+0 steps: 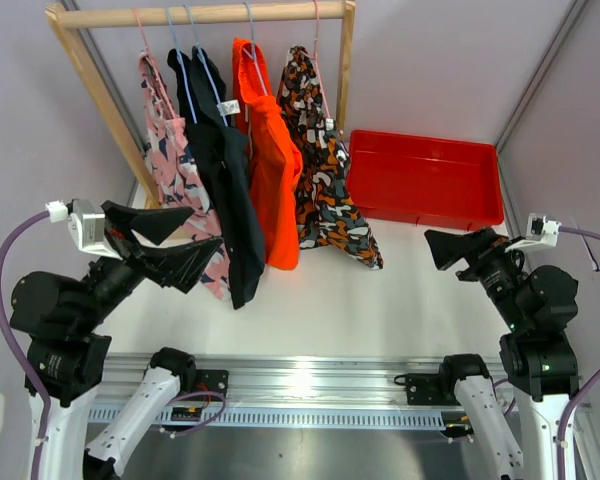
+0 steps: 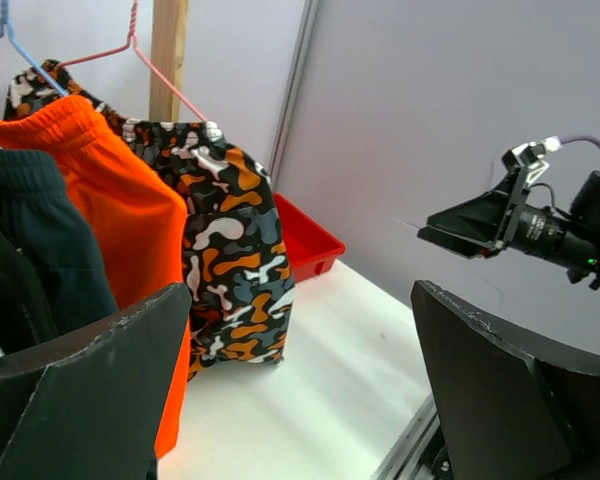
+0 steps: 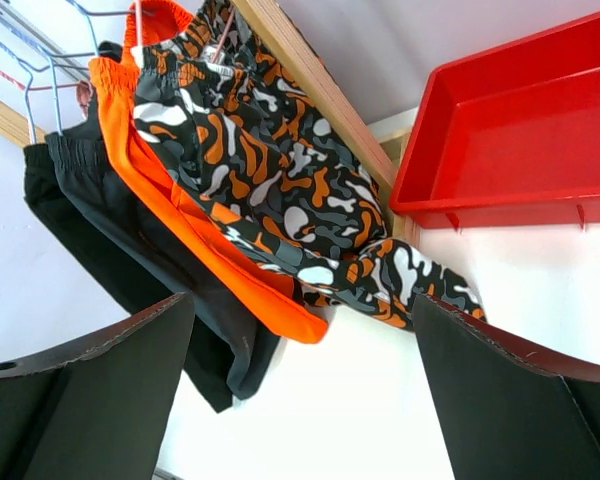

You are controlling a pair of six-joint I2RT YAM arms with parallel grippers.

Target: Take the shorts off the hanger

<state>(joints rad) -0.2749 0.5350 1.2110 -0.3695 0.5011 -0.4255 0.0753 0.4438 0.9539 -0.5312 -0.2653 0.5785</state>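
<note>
The camouflage shorts' pink hanger arm [image 1: 323, 91] lies above and outward of the right gripper and its wire is bare there, so the right gripper will rise outward onto it.
Several shorts hang on wire hangers from a wooden rack [image 1: 205, 14]: pink patterned [image 1: 177, 165], black [image 1: 220, 170], orange [image 1: 270, 170] and camouflage [image 1: 325, 175]. My left gripper [image 1: 205, 235] is open just in front of the pink and black shorts' lower edges, holding nothing. In the left wrist view the gripper [image 2: 300, 400] frames bare table, with the orange shorts [image 2: 110, 220] and camouflage shorts [image 2: 230, 260] to the left. My right gripper [image 1: 442, 255] is open at the right, apart from the clothes. Its wrist view [image 3: 300, 390] faces the camouflage shorts [image 3: 280, 190] and orange shorts [image 3: 180, 220].
A red bin [image 1: 425, 178] stands at the back right beside the rack's right post [image 1: 345, 70]; the wrist views show this bin [image 3: 520, 130] too. Grey walls close in both sides. A metal rail [image 1: 310, 385] runs along the near edge.
</note>
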